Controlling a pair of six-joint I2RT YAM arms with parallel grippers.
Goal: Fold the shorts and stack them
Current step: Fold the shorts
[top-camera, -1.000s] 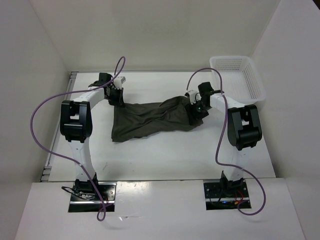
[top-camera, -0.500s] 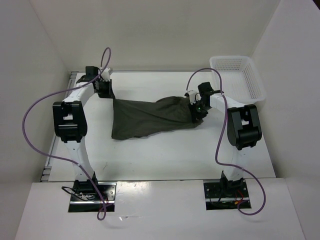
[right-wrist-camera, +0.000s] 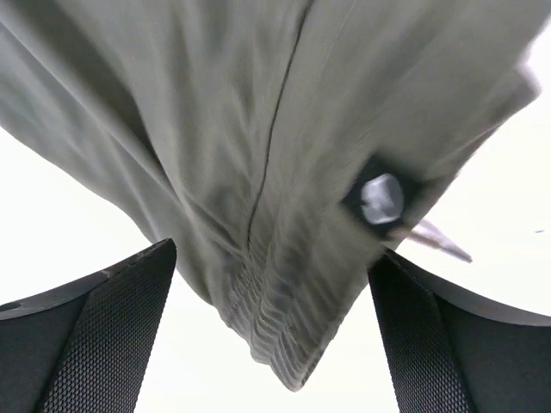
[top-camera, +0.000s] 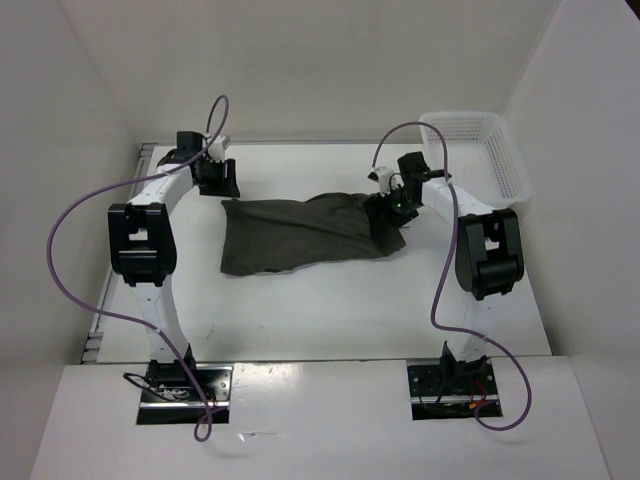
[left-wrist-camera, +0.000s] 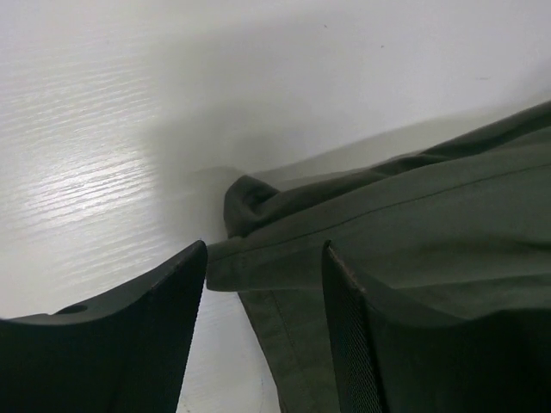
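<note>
My right gripper lifts and turns next, then lowers around the fold at that black label and closes, since the waistband's black label sits beside one open finger.
The dark olive shorts point(top-camera: 300, 232) lie spread out flat across the middle of the table, wrinkled. My left gripper point(top-camera: 218, 184) hovers at their far-left corner. In the left wrist view that gripper point(left-wrist-camera: 265, 251) is open, and the hemmed corner of the shorts point(left-wrist-camera: 405, 224) rests on the table between the fingers, loose. My right gripper point(top-camera: 386, 212) is over the right end. In the right wrist view it point(right-wrist-camera: 274, 255) stands wide open around the gathered waistband of the shorts point(right-wrist-camera: 258, 129), beside a black patch point(right-wrist-camera: 381, 198) with a pale logo.
A white mesh basket point(top-camera: 505, 165) stands at the table's far right corner, just behind the right arm. White walls close in the table on the left, back and right. Purple cables loop off both arms.
My left gripper held the shorts' left end and pulled them taut; it has now opened and let go. The left arm moved back-left. The shorts have settled flat.
</note>
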